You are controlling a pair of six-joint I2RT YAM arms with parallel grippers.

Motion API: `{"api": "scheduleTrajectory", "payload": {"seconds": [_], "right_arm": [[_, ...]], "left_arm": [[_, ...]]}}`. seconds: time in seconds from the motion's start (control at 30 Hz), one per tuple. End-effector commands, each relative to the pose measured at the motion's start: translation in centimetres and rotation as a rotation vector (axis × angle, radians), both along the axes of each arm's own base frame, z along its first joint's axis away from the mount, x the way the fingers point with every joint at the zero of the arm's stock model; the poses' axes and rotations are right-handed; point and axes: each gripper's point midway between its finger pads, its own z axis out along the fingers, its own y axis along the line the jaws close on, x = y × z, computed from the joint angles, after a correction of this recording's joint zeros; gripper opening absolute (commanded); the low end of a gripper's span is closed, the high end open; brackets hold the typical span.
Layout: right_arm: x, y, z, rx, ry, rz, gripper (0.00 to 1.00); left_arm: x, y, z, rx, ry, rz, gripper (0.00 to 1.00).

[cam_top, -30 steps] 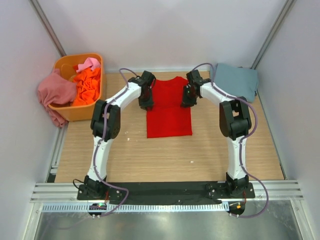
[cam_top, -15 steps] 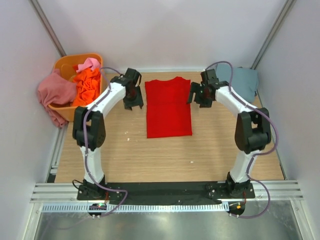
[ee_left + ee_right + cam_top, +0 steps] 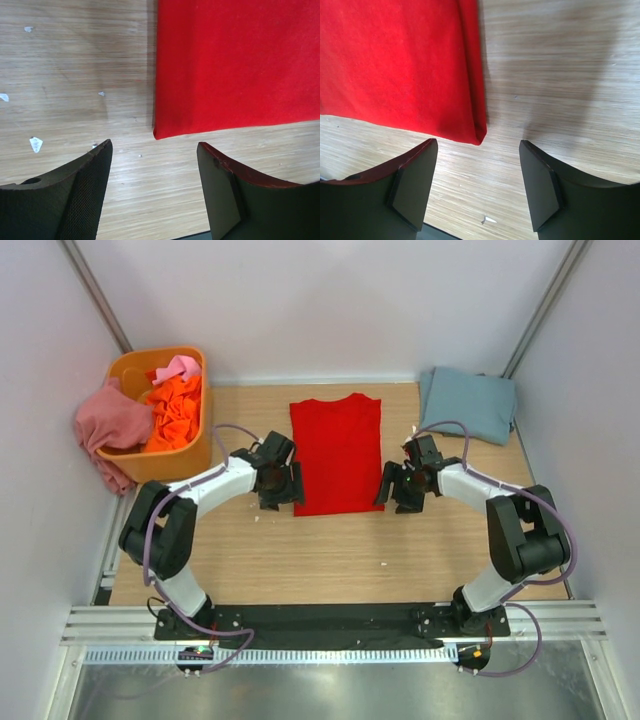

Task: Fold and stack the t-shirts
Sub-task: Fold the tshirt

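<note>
The red t-shirt's near corner [image 3: 297,513] [image 3: 160,132] beside the white specks points between my left gripper's open fingers, so that gripper should move down onto it to close.
A bright red t-shirt [image 3: 337,453] lies flat on the table, folded into a long rectangle with sleeves tucked in. My left gripper [image 3: 279,490] is open and empty just off its near left corner, which shows in the left wrist view [image 3: 235,65]. My right gripper [image 3: 399,489] is open and empty just off its near right corner, seen in the right wrist view [image 3: 400,65]. A folded grey-blue t-shirt [image 3: 468,404] lies at the back right. Orange [image 3: 175,410] and pink [image 3: 178,367] shirts sit crumpled in the tub, and a dusty rose shirt [image 3: 112,425] hangs over its left rim.
An orange plastic tub [image 3: 185,455] stands at the back left corner. Grey walls close in the table on three sides. Small white specks [image 3: 36,144] lie on the wood near the left gripper.
Both grippers have moved from the middle of the shirt's length along its sides to its near corners. The red shirt has not moved.
</note>
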Motion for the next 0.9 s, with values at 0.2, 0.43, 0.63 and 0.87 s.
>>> {"api": "scheduleTrajectory", "payload": {"seconds": [0.2,0.43,0.63,0.87], "right_arm": [[0.7,0.9,-0.7,0.028,-0.068,-0.015,0.61],[1.0,0.7,-2.0,0.007,-0.055,-0.023,0.43],[0.1,1.1,-1.7,0.045,-0.044,-0.011,0.1],[-0.3,1.6,-1.6,0.047,-0.049,0.001,0.01]], "left_arm": [[0.1,-0.9,-1.6,0.01,-0.054,0.041,0.68],[-0.9,-0.5,-3.0,0.044,-0.035,0.039,0.65],[-0.7,-0.2,-3.3,0.063,-0.049,0.045,0.64],[-0.3,-0.6,-4.3,0.054,-0.052,0.058,0.58]]}}
